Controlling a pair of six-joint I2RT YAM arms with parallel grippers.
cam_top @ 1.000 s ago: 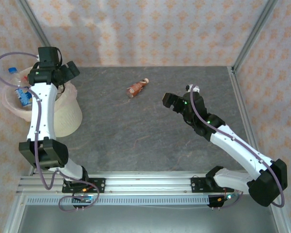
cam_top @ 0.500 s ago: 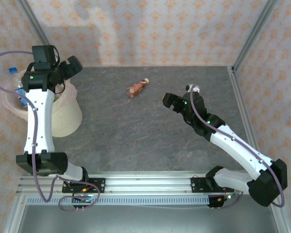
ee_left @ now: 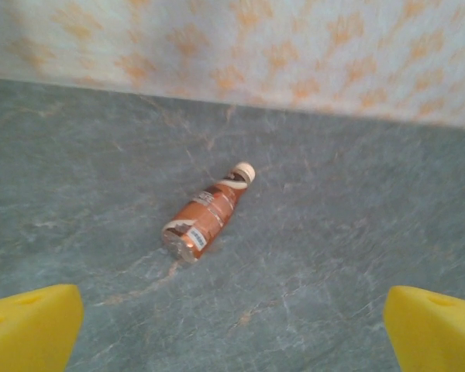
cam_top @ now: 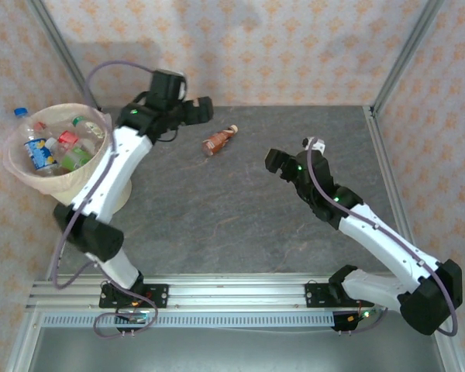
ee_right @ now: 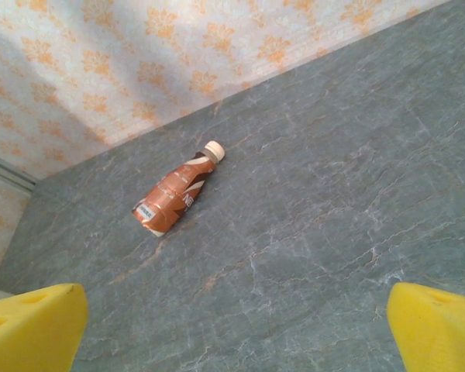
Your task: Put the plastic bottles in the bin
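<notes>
The bottle's brown-orange body (cam_top: 215, 143) (ee_left: 202, 220) lies slanted ahead of the open fingers. Next, my left gripper lowers toward the table and turns until they straddle the bottle's body.
One brown-orange plastic bottle (cam_top: 218, 140) with a cream cap lies on its side at the back middle of the grey table; it also lies ahead in the left wrist view (ee_left: 208, 213) and the right wrist view (ee_right: 174, 200). The cream bin (cam_top: 15, 167) stands at the far left with several bottles inside, among them a blue-labelled one (cam_top: 37, 151) and a green one (cam_top: 76, 157). My left gripper (cam_top: 195, 110) hangs open just left of the lying bottle, holding nothing (ee_left: 232, 341). Off to that bottle's right, my right gripper (cam_top: 281, 164) is also open and holds nothing (ee_right: 234, 341).
Patterned walls close the table at the back and sides, with metal posts (cam_top: 399, 58) at the corners. The left arm's links (cam_top: 112, 174) stretch over the table beside the bin. A rail (cam_top: 232, 294) runs along the near edge.
The left arm has swung from over the bin to the right, towards the lying bottle, uncovering the bin's contents. The right arm has barely shifted. Both grippers stay open.
</notes>
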